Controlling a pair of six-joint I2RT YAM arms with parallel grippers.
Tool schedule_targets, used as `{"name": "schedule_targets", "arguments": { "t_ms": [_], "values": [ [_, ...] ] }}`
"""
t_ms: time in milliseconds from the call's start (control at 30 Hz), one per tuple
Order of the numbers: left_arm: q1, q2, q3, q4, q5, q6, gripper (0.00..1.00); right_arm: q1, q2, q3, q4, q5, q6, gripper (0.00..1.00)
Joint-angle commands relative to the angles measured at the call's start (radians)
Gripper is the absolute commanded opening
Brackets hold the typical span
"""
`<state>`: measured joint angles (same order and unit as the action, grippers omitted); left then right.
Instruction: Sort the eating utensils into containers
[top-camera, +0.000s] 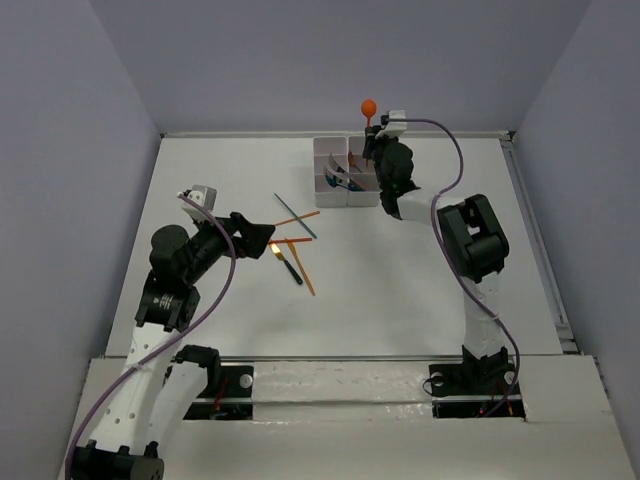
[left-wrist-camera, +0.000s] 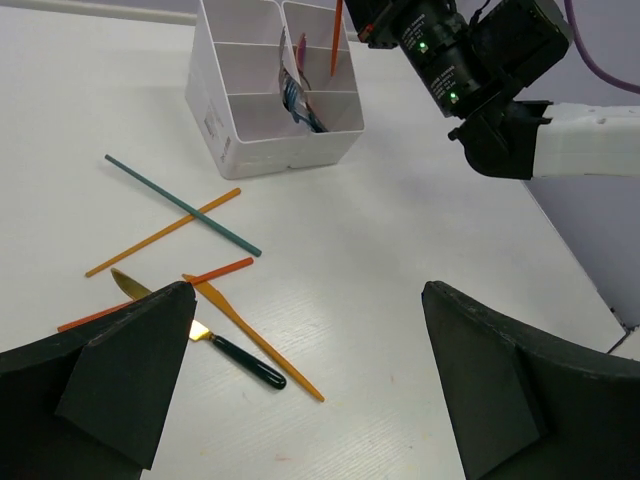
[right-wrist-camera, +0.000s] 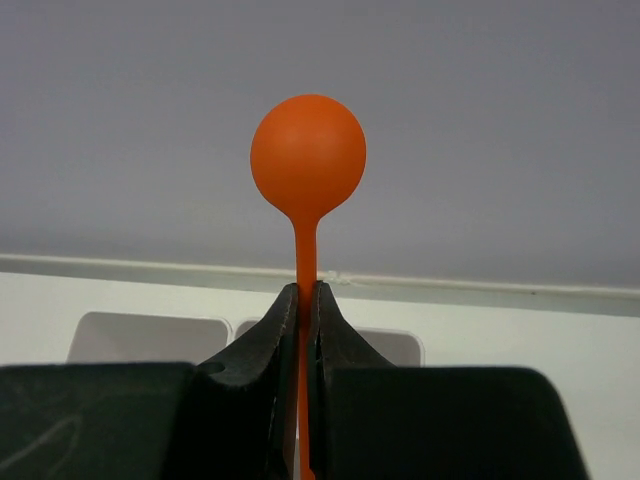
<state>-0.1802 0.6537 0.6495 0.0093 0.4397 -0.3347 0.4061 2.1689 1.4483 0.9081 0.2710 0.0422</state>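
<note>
My right gripper lowers the orange spoon (top-camera: 368, 106) into the middle bin (top-camera: 361, 167) beside the reddish piece next and releases the spoon's handle, since its lower end already hangs over it.
My right gripper (right-wrist-camera: 306, 290) is shut on the thin handle of the orange spoon (right-wrist-camera: 308, 155), held upright with its round bowl up. In the top view the spoon (top-camera: 368, 106) stands above the white containers (top-camera: 322, 180), and its handle (left-wrist-camera: 337, 35) reaches down into a back bin. Another bin holds a silver and reddish piece (left-wrist-camera: 295, 95). My left gripper (left-wrist-camera: 307, 300) is open over the table. A teal stick (left-wrist-camera: 180, 205), orange sticks (left-wrist-camera: 165, 232), a flat orange piece (left-wrist-camera: 255, 340) and a black-handled gold piece (left-wrist-camera: 245, 360) lie just beyond its left finger.
The loose utensils lie crossed in a small heap (top-camera: 295, 245) left of the table's middle. The bin block (left-wrist-camera: 290, 150) stands at the back near the rear wall. A raised white rim (top-camera: 535, 240) runs down the table's right side.
</note>
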Motion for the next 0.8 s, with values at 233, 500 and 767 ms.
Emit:
{"name": "schedule_targets", "arguments": {
  "t_ms": [233, 500, 767],
  "values": [
    [0.018, -0.003, 0.042, 0.021, -0.015, -0.003, 0.99, 0.002, 0.049, -0.008, 0.179, -0.027, -0.025, 0.0],
    [0.018, -0.006, 0.042, 0.026, -0.002, -0.003, 0.99, 0.002, 0.054, -0.057, 0.224, -0.049, -0.013, 0.0],
    [0.018, -0.014, 0.041, 0.027, -0.004, -0.007, 0.99, 0.002, 0.023, -0.127, 0.247, -0.087, 0.018, 0.28]
  ]
}}
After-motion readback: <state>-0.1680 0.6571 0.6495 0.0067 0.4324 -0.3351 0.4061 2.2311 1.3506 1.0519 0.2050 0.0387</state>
